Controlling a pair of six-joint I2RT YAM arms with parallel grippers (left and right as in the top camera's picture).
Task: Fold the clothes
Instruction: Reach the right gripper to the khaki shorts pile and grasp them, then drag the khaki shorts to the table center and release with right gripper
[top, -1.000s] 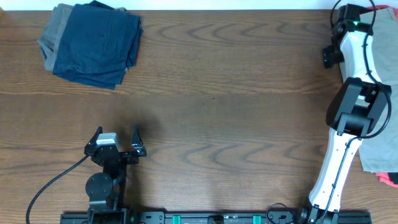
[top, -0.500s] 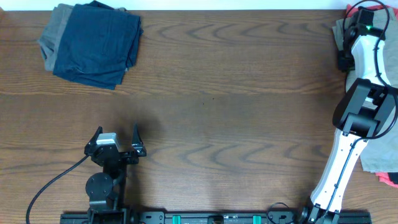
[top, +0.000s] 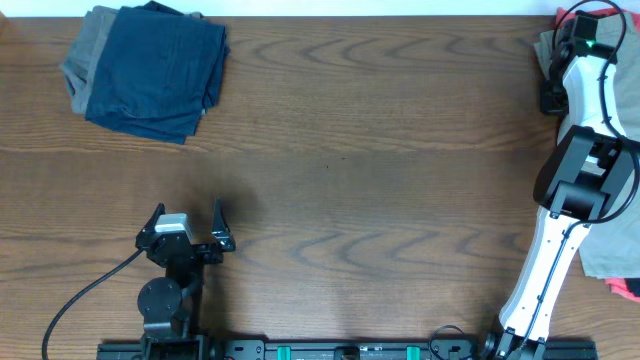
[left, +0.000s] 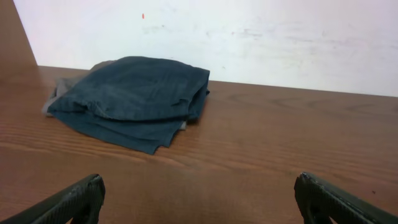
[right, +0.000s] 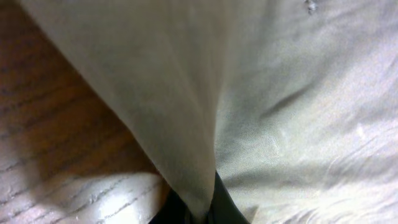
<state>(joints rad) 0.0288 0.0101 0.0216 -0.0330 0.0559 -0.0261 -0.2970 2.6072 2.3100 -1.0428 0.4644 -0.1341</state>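
Note:
My right gripper drags the pinched fold to the left in the overhead view next, over the clear middle of the table, and lets it go.
Light khaki-beige clothes fill the right wrist view, and a fold of this cloth is pinched between the dark fingers of my right gripper, which is shut on it. In the overhead view the right arm reaches to the far right corner, where a bit of the beige clothes shows beside the wrist; the fingers themselves are hidden there. My left gripper rests near the front left of the table, open with nothing in it.
A folded navy-blue and grey pile lies at the far left corner, also ahead of the left gripper. More greyish cloth and a red garment lie at the right edge. A white wall backs the table.
The right arm has shifted slightly to the right, and its gripper has closed on the khaki cloth. The left arm has not moved.

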